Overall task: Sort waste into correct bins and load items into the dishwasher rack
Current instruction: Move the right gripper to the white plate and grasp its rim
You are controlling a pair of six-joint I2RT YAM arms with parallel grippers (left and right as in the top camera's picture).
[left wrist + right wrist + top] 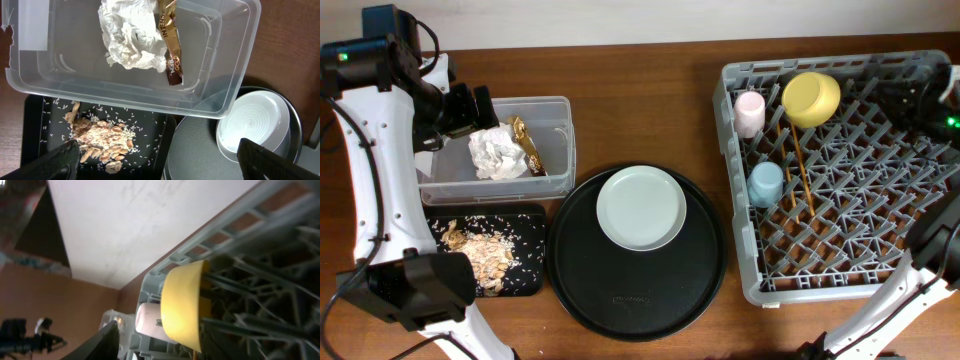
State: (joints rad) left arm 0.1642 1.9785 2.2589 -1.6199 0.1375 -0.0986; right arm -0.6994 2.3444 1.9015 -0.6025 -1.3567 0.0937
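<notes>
I need to move my right gripper across toward the pale grey-green plate (640, 207) next, turn it downward and lower it onto the plate's rack-side rim. The plate is on the round black tray, outside the rack.
The clear tub (557, 112) holds the white tissue (498, 153) and the gold-brown wrapper (527, 145). The shallow black tray (528, 222) below it holds tan food scraps (480, 250). The pale grey-green plate (640, 207) lies on the round black tray (640, 295). The grey rack (840, 250) holds the pink cup (750, 112), yellow bowl (811, 98), blue cup (766, 183) and chopsticks (802, 165). My left gripper (160, 167) is open and empty, above the tub (125, 102) and scraps (100, 140). My right gripper (920, 98) is open and empty over the rack's far right corner, facing the bowl (182, 305).
The round black tray fills the middle of the wooden table, between the bins and the rack. The tissue (130, 40), wrapper (170, 45) and plate (255, 125) also show in the left wrist view. A light wall stands behind the table.
</notes>
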